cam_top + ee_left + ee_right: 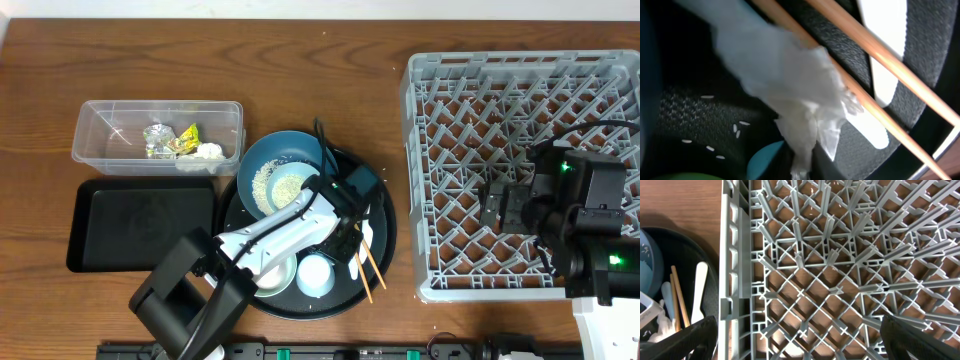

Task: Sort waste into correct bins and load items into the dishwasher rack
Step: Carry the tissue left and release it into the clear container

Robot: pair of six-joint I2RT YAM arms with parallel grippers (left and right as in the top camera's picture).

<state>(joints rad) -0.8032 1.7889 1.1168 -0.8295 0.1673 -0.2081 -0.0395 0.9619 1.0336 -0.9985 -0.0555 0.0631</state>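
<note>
The clear tub already has a packet and white scraps in it. My left gripper needs to lift the tissue next and carry it outward over the scraps.
My left gripper (343,238) is over the round black tray and is shut on a crumpled white tissue (795,95); in the left wrist view the jaws (801,172) pinch its lower end. Wooden chopsticks (875,107) and a white spoon (882,45) lie just beyond it, with loose rice grains (710,147) on the tray. The dark-blue bowl (282,172) holds rice. A pale cup (316,276) and the pale-green bowl (272,283) sit at the tray's front. My right gripper (800,340) is open and empty over the grey dishwasher rack (450,270).
The clear tub (100,120) at back left holds a yellow-green packet (186,138) and white scraps. The shallow black rectangular tray (140,225) lies in front of it. The round black tray (385,235) sits between them and the rack.
</note>
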